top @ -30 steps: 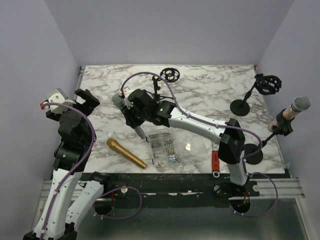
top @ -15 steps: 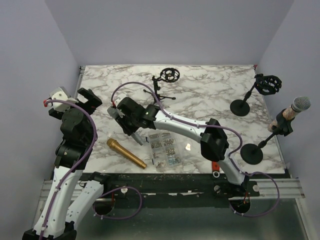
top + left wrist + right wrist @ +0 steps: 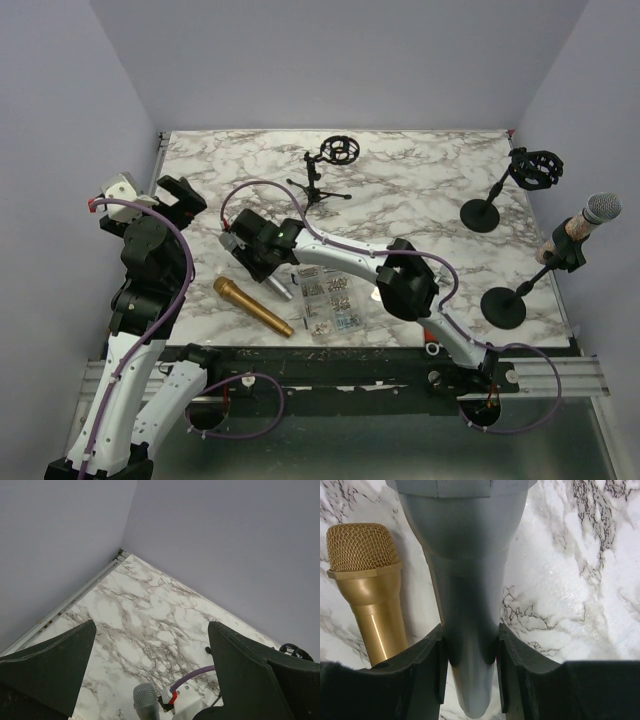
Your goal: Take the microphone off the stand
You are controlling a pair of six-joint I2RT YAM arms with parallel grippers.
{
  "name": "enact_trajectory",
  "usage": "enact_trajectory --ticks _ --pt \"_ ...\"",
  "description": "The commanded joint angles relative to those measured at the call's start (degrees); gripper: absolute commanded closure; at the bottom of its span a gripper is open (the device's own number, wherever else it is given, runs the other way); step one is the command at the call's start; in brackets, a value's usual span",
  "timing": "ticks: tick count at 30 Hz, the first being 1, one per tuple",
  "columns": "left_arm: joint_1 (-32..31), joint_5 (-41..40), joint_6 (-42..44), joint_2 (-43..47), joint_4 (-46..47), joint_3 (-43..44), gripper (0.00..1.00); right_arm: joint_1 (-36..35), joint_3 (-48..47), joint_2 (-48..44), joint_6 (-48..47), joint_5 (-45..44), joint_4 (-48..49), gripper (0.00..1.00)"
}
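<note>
Next, my right gripper eases the grey microphone [image 3: 281, 289] down onto the clear bare marble beside the gold microphone and releases it, since that spot is just below the gripper.
My right gripper [image 3: 262, 256] is shut on a grey microphone [image 3: 281, 289] and holds it low over the marble table, just beside a gold microphone [image 3: 252, 306] lying there. In the right wrist view the grey microphone body [image 3: 470, 595] sits clamped in my right gripper [image 3: 470, 665], with the gold microphone [image 3: 367, 590] to its left. A small tripod stand [image 3: 320, 183] with an empty ring mount stands behind. My left gripper [image 3: 165, 200] is open and empty, raised at the left. Its wrist view [image 3: 150, 680] shows the grey microphone's mesh head [image 3: 146, 700].
A clear box of small parts [image 3: 328, 298] lies right of the gold microphone. A round-base stand [image 3: 482, 214] with an empty mount is at the back right. Another stand [image 3: 503, 307] at the right edge holds a silver-headed microphone [image 3: 600, 208].
My right arm has carried the grey microphone left and toward the near edge, lowering it beside the gold microphone. The left arm has shifted only slightly.
</note>
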State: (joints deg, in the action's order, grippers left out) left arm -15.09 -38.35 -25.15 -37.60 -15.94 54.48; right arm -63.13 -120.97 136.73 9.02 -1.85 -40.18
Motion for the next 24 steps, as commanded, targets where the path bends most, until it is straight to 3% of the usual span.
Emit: enact_trajectory --ticks 1,8,24 --pt "0.24 1.31 -0.52 0.10 0.37 -0.51 0.02 -0.71 0.37 1.08 0.53 0.90 -0.33 0.97" --pt "0.24 2.38 -0.69 0.17 0.32 -0.51 0.02 -0.75 0.56 3.28 0.51 -0.35 -0.42 0.82" --pt "0.24 3.57 -0.97 0.20 0.31 -0.60 0.02 -0.74 2.03 4.01 0.72 -0.92 0.44 0.59"
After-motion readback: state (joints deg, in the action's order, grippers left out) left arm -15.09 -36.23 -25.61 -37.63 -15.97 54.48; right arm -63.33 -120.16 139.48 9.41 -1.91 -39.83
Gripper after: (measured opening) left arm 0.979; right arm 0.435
